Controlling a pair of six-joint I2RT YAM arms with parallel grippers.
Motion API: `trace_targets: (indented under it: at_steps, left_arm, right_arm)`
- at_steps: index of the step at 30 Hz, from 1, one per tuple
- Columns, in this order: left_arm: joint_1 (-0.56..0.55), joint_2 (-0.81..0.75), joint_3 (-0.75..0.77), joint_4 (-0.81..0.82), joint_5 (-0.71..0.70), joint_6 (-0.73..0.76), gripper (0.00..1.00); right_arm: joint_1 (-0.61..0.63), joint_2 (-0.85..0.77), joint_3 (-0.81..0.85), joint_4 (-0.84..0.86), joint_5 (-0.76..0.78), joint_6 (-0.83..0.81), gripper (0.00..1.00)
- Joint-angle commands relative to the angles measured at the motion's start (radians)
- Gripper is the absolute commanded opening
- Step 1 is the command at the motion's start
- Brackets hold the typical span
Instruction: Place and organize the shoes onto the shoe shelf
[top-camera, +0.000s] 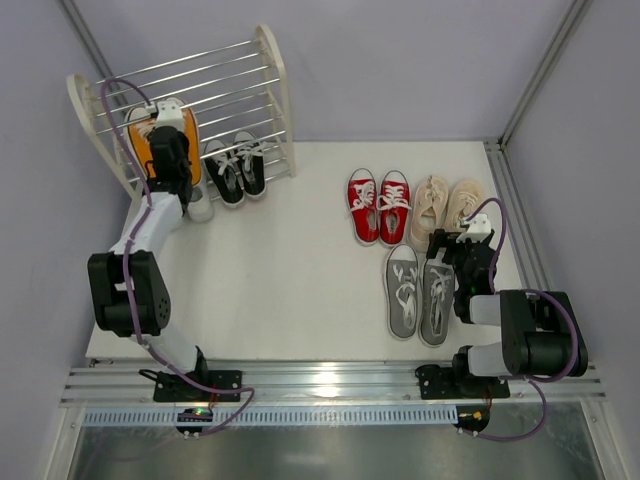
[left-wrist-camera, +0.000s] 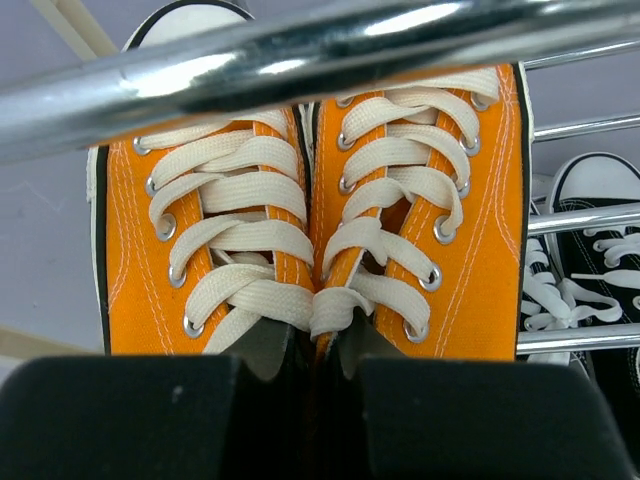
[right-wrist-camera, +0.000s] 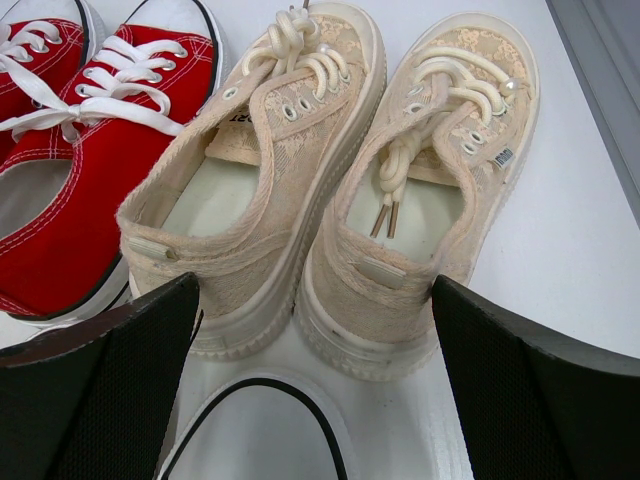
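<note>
The orange pair goes outward next, toward the black pair's side, and my left gripper releases it onto the shelf's silver rods, since they are bare.
My left gripper is shut on the orange pair, pinching the two inner walls together at the shoe shelf. In the left wrist view the orange pair fills the frame behind a silver shelf rod, with the gripper at its tongues. The black pair sits under the shelf's low rods. The red pair, beige pair and grey pair lie on the table. My right gripper is open just behind the beige heels. Its fingers are wide apart.
A white shoe shows beside my left arm at the shelf's foot. A black shoe is to the right of the orange pair. The red pair lies left of the beige one, and a grey shoe's toe cap is under my right gripper.
</note>
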Motion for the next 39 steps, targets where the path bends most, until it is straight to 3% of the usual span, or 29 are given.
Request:
trace_targets:
  at_steps: [1, 6, 14, 28, 39]
  left_arm:
    - [0.003, -0.111, 0.024, 0.252, -0.015, 0.081, 0.0]
    - [0.003, -0.119, -0.017, 0.299, -0.029, 0.136, 0.0]
    - [0.003, -0.055, 0.007, 0.353, -0.055, 0.086, 0.0]
    - [-0.018, 0.125, 0.193, 0.259, -0.021, -0.072, 0.0]
    - [-0.057, 0.252, 0.329, 0.31, -0.173, -0.063, 0.0]
  right_arm:
    - [0.001, -0.012, 0.018, 0.085, -0.002, 0.008, 0.97]
    - [0.001, -0.014, 0.018, 0.085, -0.004, 0.008, 0.97]
    - [0.001, -0.012, 0.018, 0.085, -0.002, 0.008, 0.97]
    - [0.001, -0.014, 0.018, 0.085, -0.004, 0.008, 0.97]
    - [0.002, -0.012, 0.018, 0.084, -0.004, 0.008, 0.97]
